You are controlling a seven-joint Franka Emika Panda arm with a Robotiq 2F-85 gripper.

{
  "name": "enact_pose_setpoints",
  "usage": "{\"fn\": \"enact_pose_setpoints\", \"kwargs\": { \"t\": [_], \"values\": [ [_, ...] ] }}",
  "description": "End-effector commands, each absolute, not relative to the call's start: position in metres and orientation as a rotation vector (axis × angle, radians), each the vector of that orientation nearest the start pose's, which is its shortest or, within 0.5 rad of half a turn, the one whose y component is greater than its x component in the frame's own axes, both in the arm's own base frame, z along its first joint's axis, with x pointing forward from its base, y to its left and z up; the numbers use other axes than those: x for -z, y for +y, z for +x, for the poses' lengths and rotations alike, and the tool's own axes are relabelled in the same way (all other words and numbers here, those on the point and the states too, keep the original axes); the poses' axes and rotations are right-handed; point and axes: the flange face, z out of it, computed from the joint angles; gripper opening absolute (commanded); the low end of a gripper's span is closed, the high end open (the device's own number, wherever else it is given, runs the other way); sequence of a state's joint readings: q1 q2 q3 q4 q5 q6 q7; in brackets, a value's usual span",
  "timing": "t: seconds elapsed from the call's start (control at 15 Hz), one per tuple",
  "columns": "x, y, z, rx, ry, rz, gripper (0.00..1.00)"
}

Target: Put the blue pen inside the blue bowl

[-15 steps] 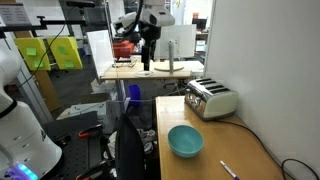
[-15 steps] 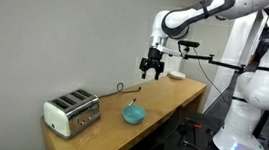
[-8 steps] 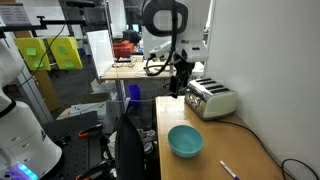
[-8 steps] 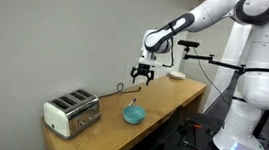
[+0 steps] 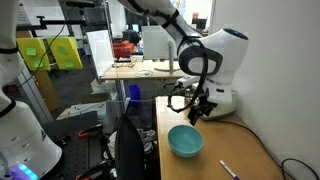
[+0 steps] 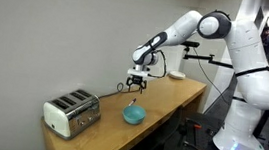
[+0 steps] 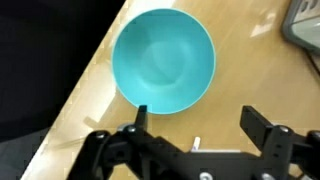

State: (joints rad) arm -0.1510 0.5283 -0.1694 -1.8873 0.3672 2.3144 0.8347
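My open gripper will next move past the teal-blue bowl point(image 5: 185, 141) and down over the blue pen's pale body, as the pen is on the table outside the bowl.
The teal-blue bowl point(image 5: 185, 141) sits on the wooden table, also seen in an exterior view point(image 6: 133, 113) and filling the top of the wrist view point(image 7: 164, 62). The blue pen point(image 5: 229, 170) is a thin pale stick lying on the table in front of the bowl, near the front edge of that view. Only its tip point(image 7: 196, 143) shows in the wrist view, between the fingers and just outside the bowl's rim. My gripper point(image 5: 196, 112) hangs open and empty above the table beside the bowl, also in an exterior view point(image 6: 137, 82) and the wrist view point(image 7: 200, 125).
A silver toaster point(image 5: 220, 101) stands on the table by the wall, partly behind the arm, and also shows in an exterior view point(image 6: 72, 114). A curved black cable point(image 5: 296, 164) lies near the pen. The table's edge point(image 5: 158, 140) drops off beside the bowl.
The arm has swung from high above the table to lower down, still well above it, closer to the bowl. The gripper stays open. Bowl and pen have not moved.
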Motion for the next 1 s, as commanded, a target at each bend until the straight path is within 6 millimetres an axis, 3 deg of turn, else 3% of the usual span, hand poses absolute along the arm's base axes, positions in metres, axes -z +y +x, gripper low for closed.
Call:
{"fn": "enact_pose_setpoints", "kwargs": {
  "t": [0.0,0.2,0.73,0.93],
  "values": [
    [-0.202,-0.207,0.631,-0.193,1.977,-2.204,1.0],
    [-0.188,-0.228,0.646,-0.192,1.973,-2.203,1.0],
    [-0.187,-0.227,0.646,-0.182,1.96,-2.236,1.0],
    [-0.176,-0.25,0.649,-0.113,2.065,-2.129,1.0]
  ]
}}
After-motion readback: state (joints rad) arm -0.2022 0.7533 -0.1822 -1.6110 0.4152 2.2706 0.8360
